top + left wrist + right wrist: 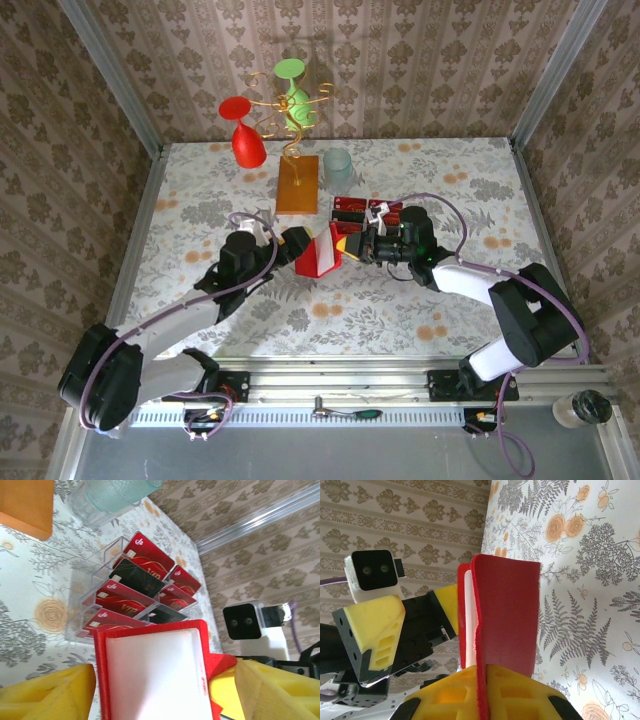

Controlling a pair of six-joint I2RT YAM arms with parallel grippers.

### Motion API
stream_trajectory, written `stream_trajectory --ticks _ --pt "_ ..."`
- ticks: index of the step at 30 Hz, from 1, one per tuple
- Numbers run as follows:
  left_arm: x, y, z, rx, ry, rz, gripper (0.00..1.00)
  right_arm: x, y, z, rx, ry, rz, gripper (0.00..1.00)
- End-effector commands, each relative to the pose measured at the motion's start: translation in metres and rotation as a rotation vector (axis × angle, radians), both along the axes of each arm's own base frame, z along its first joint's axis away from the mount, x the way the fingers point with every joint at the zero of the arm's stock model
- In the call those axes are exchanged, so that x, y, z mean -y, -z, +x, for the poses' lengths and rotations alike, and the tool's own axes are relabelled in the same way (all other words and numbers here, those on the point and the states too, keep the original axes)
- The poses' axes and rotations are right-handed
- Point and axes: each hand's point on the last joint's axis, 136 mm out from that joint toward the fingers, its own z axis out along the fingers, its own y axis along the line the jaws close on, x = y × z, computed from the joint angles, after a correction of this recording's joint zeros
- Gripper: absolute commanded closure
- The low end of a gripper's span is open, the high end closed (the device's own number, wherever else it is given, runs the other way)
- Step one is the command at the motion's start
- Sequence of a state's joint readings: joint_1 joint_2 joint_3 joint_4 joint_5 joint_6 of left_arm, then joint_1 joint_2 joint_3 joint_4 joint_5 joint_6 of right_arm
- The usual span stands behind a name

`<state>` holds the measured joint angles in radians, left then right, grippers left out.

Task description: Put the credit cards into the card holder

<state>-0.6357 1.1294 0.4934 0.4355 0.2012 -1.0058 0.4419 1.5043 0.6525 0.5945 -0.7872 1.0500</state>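
My right gripper will next carry the red flap's edge back and down. Then my right gripper will let go of it.
The card holder is held up off the table between both grippers, opened out. In the left wrist view its pale inside with a red border faces the camera. My left gripper is open, its yellow fingers standing wide on either side of the holder. My right gripper is shut on the edge of the holder's red flap. The credit cards, red and dark, stand in rows in a clear tiered stand just behind the holder.
An orange block carries a wire tree with a red glass and a green glass. A pale teal cup stands beside it, behind the card stand. Patterned walls close in the table on three sides.
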Motion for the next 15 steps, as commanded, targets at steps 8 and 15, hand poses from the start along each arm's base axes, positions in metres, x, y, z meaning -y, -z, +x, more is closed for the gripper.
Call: stream_trajectory --ticks 8,15 --pt "-0.01 0.047 -0.018 -0.05 0.042 0.429 0.3 0.009 0.026 -0.015 -0.022 -0.008 -0.022 1.0" --pt "-0.019 0.094 -0.03 -0.118 0.084 0.638 0.3 0.014 0.05 -0.02 -0.061 0.01 -0.042 1.0"
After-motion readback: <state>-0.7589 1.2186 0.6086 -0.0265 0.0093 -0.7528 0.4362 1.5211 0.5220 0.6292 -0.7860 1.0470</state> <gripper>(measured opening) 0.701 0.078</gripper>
